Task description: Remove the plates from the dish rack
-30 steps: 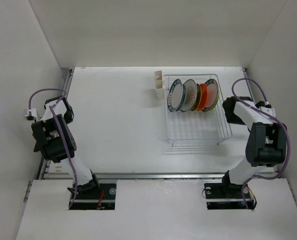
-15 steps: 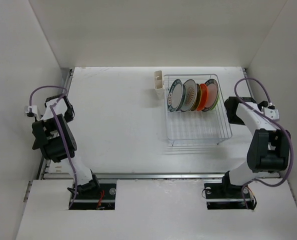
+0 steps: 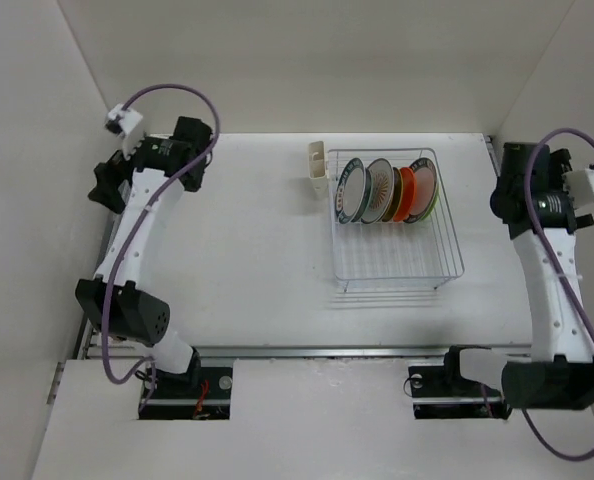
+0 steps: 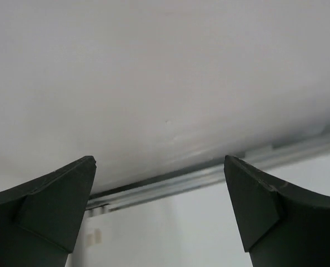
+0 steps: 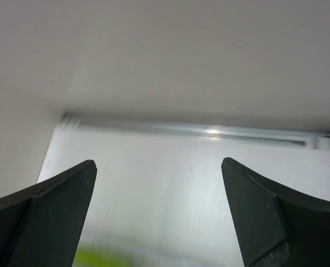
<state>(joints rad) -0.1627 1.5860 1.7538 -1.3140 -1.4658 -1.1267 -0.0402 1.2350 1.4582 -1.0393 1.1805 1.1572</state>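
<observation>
I will turn my right gripper toward the rack and then lower it to the lime-green plate's rim (image 3: 433, 203) (image 5: 102, 257), because that plate is at the end of the row on this gripper's side.
Several plates (image 3: 387, 190) stand on edge in the back slots of the wire dish rack (image 3: 397, 265), from a white one with a teal rim (image 3: 350, 192) on the left to an orange one (image 3: 405, 193) near the right. My left gripper (image 3: 192, 140) is raised at the back left, far from the rack. In the left wrist view it (image 4: 159, 161) is open with only the wall and table edge between its fingers. My right gripper (image 3: 512, 180) hangs just right of the rack. It (image 5: 158, 161) is open and empty, above a green blur (image 5: 98, 257) at the lower left.
A cream cutlery cup (image 3: 318, 165) hangs on the rack's back left corner. White walls close in the table on the left, back and right. A metal rail (image 5: 209, 132) runs along the table's near edge.
Both arms have unfolded from their low poses at the table's sides and now reach up and back. The right one has moved farther from the rack. Both grippers stayed open.
</observation>
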